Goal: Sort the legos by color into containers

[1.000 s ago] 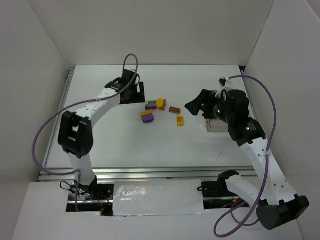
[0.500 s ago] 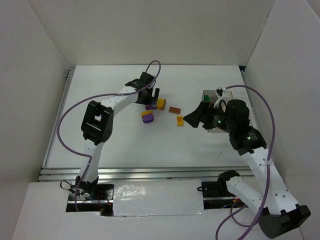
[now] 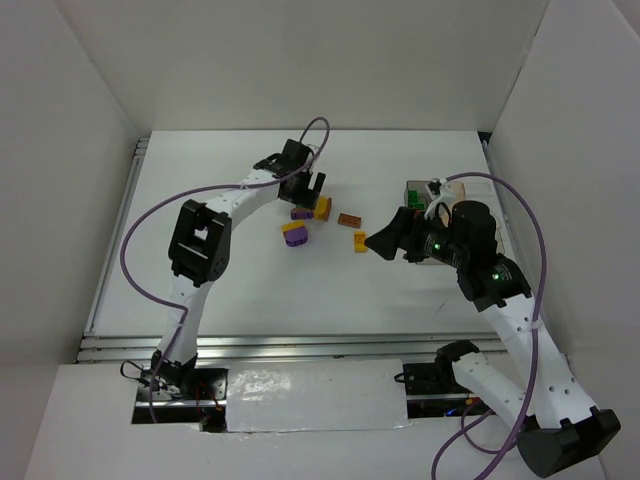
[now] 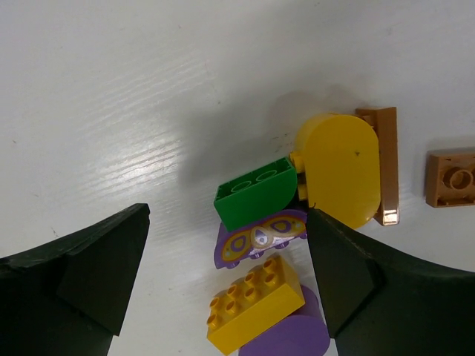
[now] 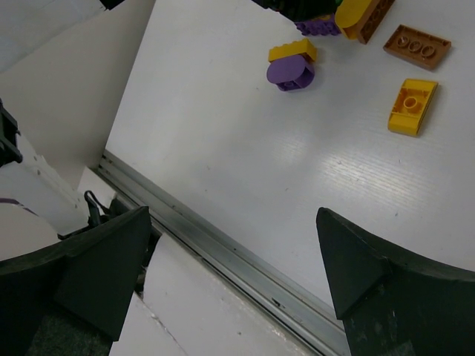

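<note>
One finger of my left gripper goes down between the green brick [image 4: 252, 194] and the yellow rounded piece crowding its end next.
Several legos lie mid-table: a green brick [image 4: 252, 194] against a purple butterfly piece [image 4: 260, 236], a yellow brick [image 4: 256, 302] on a purple rounded piece [image 4: 286, 335], a yellow rounded piece [image 4: 338, 169] and brown bricks [image 4: 450, 176]. My left gripper [image 3: 312, 190] hangs open and empty just over this cluster [image 3: 300, 212]; its jaws straddle the green, purple and yellow bricks [image 4: 226, 245]. My right gripper [image 3: 378, 240] is open and empty, right of a yellow slope brick [image 3: 360, 241], which also shows in the right wrist view [image 5: 413, 106]. A clear container [image 3: 413, 190] peeks out behind the right arm.
White walls enclose the table on three sides. A metal rail [image 5: 223, 248] runs along the table's near edge. The left arm's purple cable [image 3: 318, 130] loops above the cluster. The brown flat brick [image 3: 349, 220] lies between the two grippers.
My left gripper swung right from the back left to over the lego cluster. My right gripper moved left, off the container and toward the yellow slope brick.
</note>
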Controlling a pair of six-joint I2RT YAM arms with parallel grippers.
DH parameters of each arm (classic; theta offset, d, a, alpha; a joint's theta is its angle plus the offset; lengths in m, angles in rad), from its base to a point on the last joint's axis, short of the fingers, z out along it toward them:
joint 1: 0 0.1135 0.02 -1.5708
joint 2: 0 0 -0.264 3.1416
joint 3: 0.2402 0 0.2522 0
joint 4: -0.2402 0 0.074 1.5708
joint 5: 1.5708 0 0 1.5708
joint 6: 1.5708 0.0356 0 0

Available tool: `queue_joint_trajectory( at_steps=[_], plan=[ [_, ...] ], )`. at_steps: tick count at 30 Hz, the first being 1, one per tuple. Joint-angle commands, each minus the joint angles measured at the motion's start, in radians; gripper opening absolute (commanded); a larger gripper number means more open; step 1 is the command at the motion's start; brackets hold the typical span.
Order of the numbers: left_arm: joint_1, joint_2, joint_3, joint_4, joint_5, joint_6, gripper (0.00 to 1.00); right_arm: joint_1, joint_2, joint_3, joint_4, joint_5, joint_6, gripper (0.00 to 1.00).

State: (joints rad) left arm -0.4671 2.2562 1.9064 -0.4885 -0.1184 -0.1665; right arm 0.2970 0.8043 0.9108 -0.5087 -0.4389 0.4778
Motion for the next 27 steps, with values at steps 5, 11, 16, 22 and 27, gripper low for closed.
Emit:
queue_joint_trajectory(
  at_steps=[5, 11, 16, 22, 27],
  plan=[
    [-0.001, 0.023, -0.021, 0.024, -0.049, -0.079, 0.99, 0.008, -0.014, -0.012, 0.048, -0.026, -0.015, 1.0],
    [0.001, 0.065, -0.003, -0.031, -0.108, -0.122, 0.97, 0.007, -0.019, -0.018, 0.052, -0.027, -0.018, 1.0],
    [0.001, 0.045, -0.053, -0.027, -0.144, -0.159, 0.95, 0.007, -0.02, -0.021, 0.053, -0.024, -0.019, 1.0],
    [0.001, 0.006, -0.128, -0.006, -0.113, -0.182, 0.85, 0.008, -0.02, -0.029, 0.059, -0.024, -0.013, 1.0],
    [-0.001, -0.024, -0.182, -0.002, -0.084, -0.208, 0.79, 0.01, -0.017, -0.038, 0.065, -0.034, -0.011, 1.0]
  ],
)
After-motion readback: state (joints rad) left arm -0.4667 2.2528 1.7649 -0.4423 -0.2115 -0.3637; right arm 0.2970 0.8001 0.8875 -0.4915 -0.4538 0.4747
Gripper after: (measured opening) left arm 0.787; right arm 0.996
